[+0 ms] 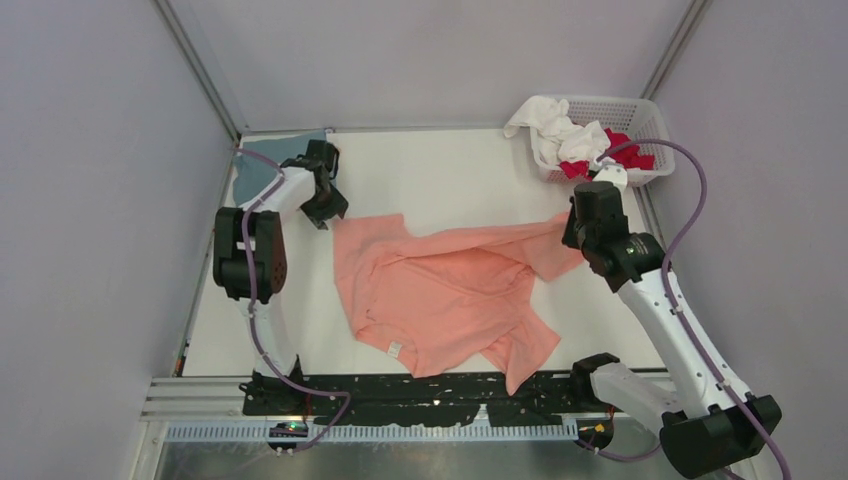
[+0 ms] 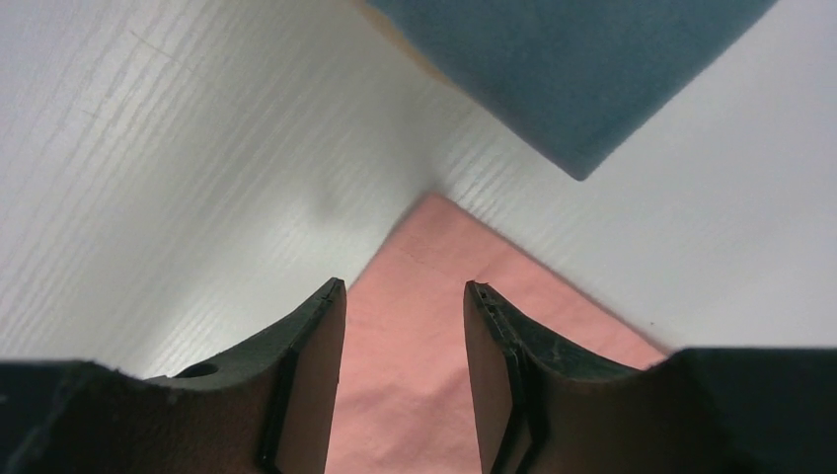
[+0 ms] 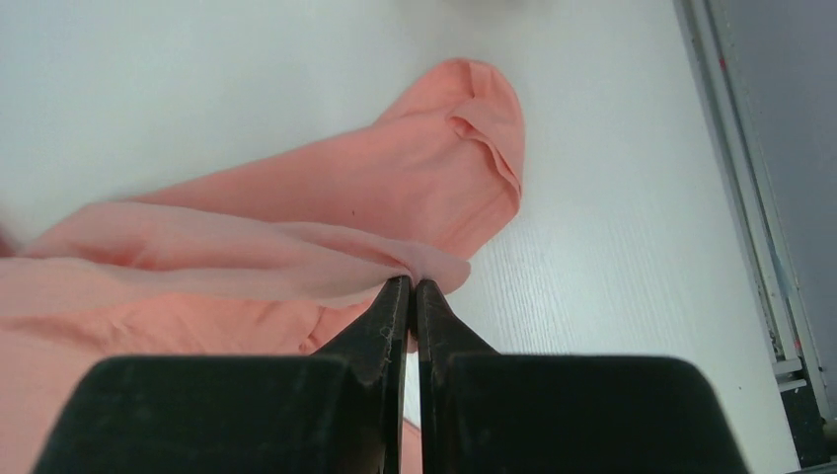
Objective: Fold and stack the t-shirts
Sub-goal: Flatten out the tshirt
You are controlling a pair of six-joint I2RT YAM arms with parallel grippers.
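Note:
The cloth lies rumpled in folds, so my right gripper will carry the shirt's raised edge outward next, then let go of it above the tabletop [image 1: 532,205] near the basket.
A salmon-pink t-shirt [image 1: 450,295] lies spread and rumpled across the middle of the table. My right gripper [image 3: 414,284] is shut on a fold of its right edge [image 3: 434,262] and holds it raised high above the table; it also shows in the top view [image 1: 578,235]. My left gripper [image 2: 405,291] is open over the shirt's far-left corner [image 2: 415,296], jaws either side of the cloth, not closed; it also shows in the top view [image 1: 325,205]. A folded teal-blue t-shirt [image 1: 262,165] lies at the back left, also in the left wrist view [image 2: 572,69].
A white lattice basket [image 1: 640,120] at the back right holds white [image 1: 555,135] and red [image 1: 625,150] shirts. Grey walls enclose the table on three sides. A metal rail [image 3: 760,227] runs along the right edge.

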